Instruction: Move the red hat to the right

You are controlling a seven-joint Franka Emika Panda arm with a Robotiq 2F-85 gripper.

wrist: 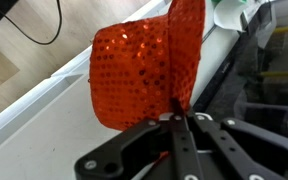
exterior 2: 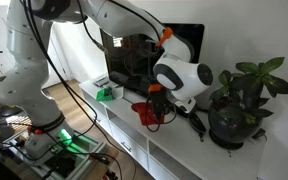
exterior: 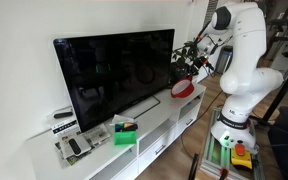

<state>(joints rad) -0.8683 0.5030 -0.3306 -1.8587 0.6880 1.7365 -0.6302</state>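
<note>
My gripper turns and goes down toward the potted plant next and releases the hat (exterior 2: 147, 112), since the bare stand top (exterior 2: 182, 138) beside that plant lies below my gripper.
The red hat (wrist: 144, 70) is sequined and fills the middle of the wrist view. My gripper (wrist: 180, 118) is shut on its brim and holds it above the white TV stand (wrist: 54, 120). In both exterior views the hat (exterior: 182, 88) (exterior 2: 147, 112) hangs from the gripper (exterior: 191, 72) (exterior 2: 155, 97) just above the stand, between the TV and the plant.
A large black TV (exterior: 114, 75) stands on the white stand (exterior: 164, 120). A green box (exterior: 125, 132) (exterior 2: 106, 93) and remotes (exterior: 72, 145) lie near one end. A potted plant (exterior 2: 239, 100) stands at the other end, close to the hat.
</note>
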